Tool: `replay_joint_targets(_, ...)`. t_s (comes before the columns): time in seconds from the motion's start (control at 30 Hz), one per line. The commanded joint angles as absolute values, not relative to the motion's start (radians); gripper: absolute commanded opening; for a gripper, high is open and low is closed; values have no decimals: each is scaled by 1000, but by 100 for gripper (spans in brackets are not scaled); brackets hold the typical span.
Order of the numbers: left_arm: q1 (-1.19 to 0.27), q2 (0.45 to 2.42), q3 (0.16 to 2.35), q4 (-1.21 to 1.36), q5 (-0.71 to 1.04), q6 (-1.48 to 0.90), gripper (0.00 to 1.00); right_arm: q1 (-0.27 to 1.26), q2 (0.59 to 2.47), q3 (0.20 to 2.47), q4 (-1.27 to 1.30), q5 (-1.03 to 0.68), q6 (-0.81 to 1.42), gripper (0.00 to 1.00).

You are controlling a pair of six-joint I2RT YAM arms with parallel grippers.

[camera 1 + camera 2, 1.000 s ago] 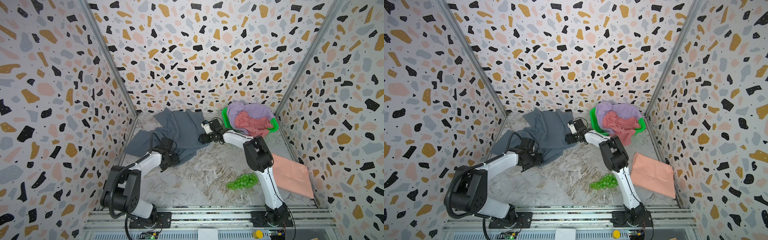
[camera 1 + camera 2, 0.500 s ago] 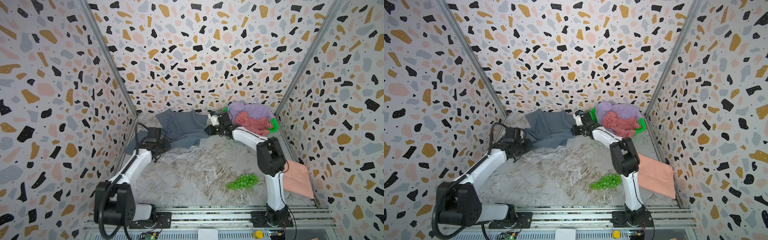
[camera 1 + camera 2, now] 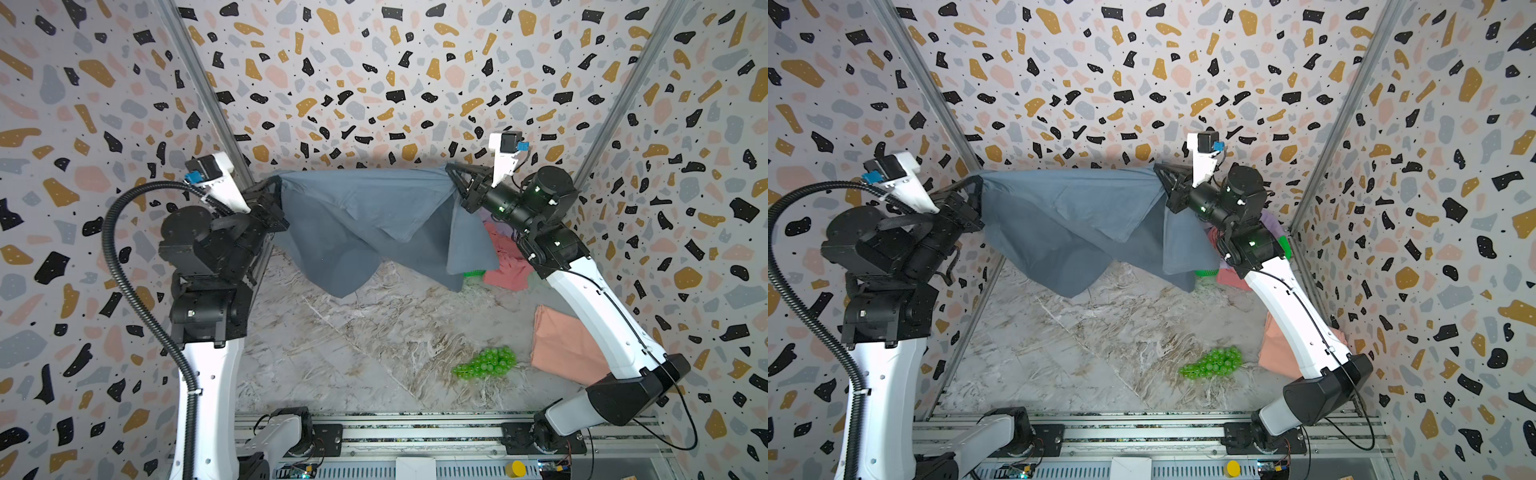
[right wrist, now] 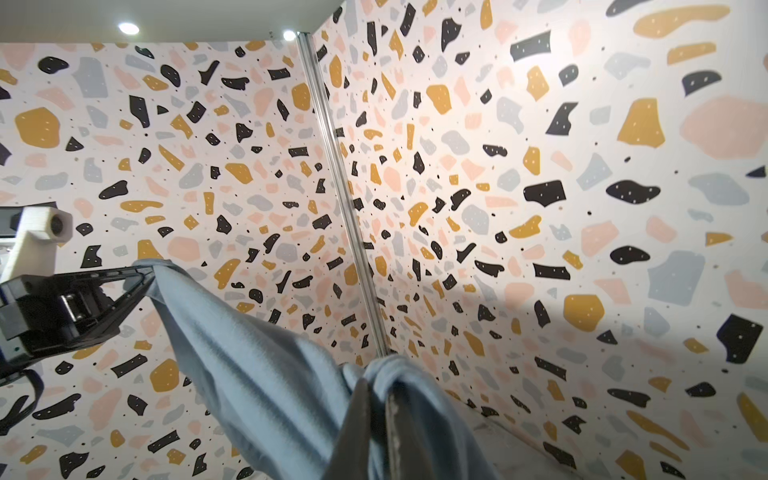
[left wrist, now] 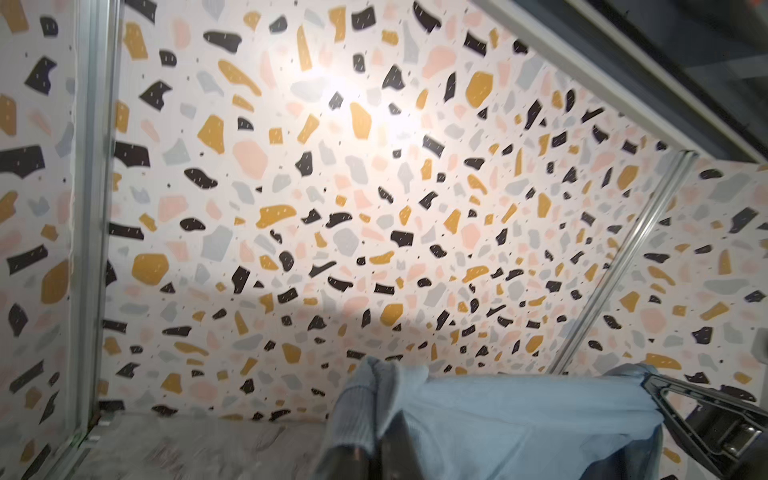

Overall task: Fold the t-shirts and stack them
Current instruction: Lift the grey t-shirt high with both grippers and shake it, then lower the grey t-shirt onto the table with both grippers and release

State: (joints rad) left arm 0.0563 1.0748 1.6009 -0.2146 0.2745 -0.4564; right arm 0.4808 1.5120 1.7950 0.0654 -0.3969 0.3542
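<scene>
The right gripper lowers the held corner toward the bare marbled table next and releases the cloth, since that table lies below, under the grey shirt's dangling folds.
A slate grey t-shirt (image 3: pixel 365 216) (image 3: pixel 1067 216) hangs in the air near the back wall, stretched between my two grippers. My left gripper (image 3: pixel 276 183) (image 3: pixel 976 180) is shut on its left top corner, and bunched cloth (image 5: pixel 374 386) sticks out past the tips (image 5: pixel 374 432). My right gripper (image 3: pixel 451 168) (image 3: pixel 1158 166) (image 4: pixel 376 390) is shut on the right top corner. The shirt's lower folds dangle just above the table. A rose pink t-shirt (image 3: pixel 505 257) and a lilac t-shirt (image 3: pixel 1273 222) lie behind the right arm. A folded salmon peach t-shirt (image 3: pixel 561 345) (image 3: pixel 1273 349) lies at the right.
A bright green mesh basket (image 3: pixel 473 273) (image 3: pixel 1283 245) stands at the back right, mostly hidden by the grey shirt and the right arm. Green plastic grapes (image 3: pixel 486 363) (image 3: pixel 1212 363) lie on the marbled table (image 3: pixel 353 353) at the front right. Patterned walls close in three sides.
Both grippers shut on the grey t-shirt, drew it toward the back wall, then rose and spread apart, lifting it off the table.
</scene>
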Motion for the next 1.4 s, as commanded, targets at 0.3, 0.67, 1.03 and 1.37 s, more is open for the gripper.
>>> replay_joint_targets(0.3, 84, 1505, 1696, -28, 383, -656, 0, 425, 1904, 2104, 5, -378, 312, 2)
replay_joint_targets(0.67, 118, 1688, 2195, -162, 472, -700, 0, 420, 1924, 2378, -99, -414, 301, 2)
replay_joint_targets(1.03, 178, 1361, 1446, -436, 338, -605, 0, 487, 1709, 1657, -247, -543, 494, 6)
replay_joint_targets(1.37, 183, 1441, 1329, -619, 33, -443, 54, 498, 1827, 1625, -456, -335, 370, 68)
